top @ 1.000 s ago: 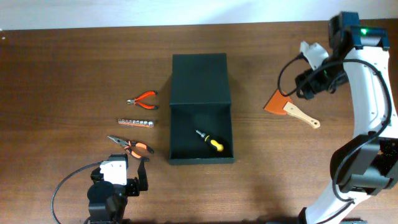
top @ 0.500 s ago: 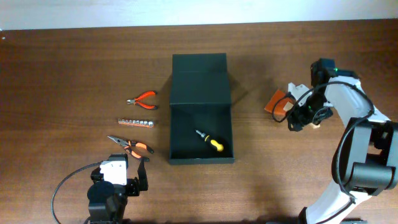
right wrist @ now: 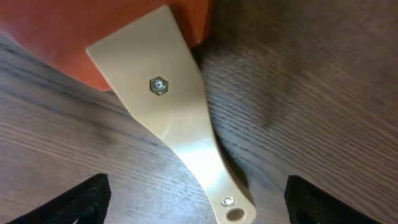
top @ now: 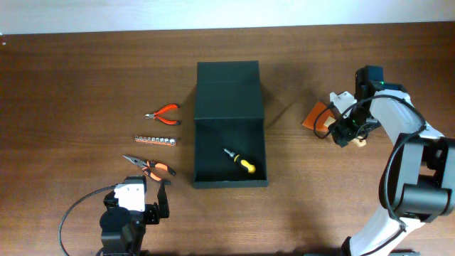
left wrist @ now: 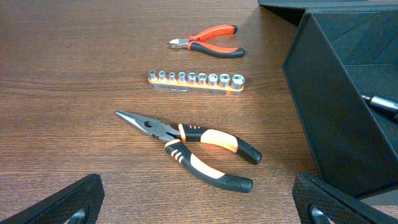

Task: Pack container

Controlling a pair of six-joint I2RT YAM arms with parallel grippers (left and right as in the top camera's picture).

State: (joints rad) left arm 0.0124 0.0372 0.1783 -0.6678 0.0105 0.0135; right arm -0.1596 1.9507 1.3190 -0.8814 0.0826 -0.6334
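The scraper's narrow neck is just below, between my open fingers, so my right gripper will move down around it next and close across it.
The dark container (top: 213, 153) stands open at mid-table, its flap lid (top: 229, 89) lying back behind it. A yellow-handled screwdriver (top: 239, 162) lies inside. My right gripper (top: 344, 132) is open and low over the pale handle (right wrist: 180, 124) of an orange scraper (top: 316, 116), with one finger on each side of the handle (right wrist: 199, 202). My left gripper (top: 156, 201) is open and empty near the front edge (left wrist: 199, 208). It sits just in front of the long-nose pliers (left wrist: 193, 149).
Left of the container lie small red cutters (top: 164, 114), a socket rail (top: 156, 140) and orange-handled long-nose pliers (top: 149, 167). The container's side wall (left wrist: 329, 118) stands at the right of the left wrist view, with the screwdriver tip (left wrist: 380, 102) showing inside.
My right arm has come down from beside the scraper to sit low over its handle, jaws open. The left arm and the tools have not moved.
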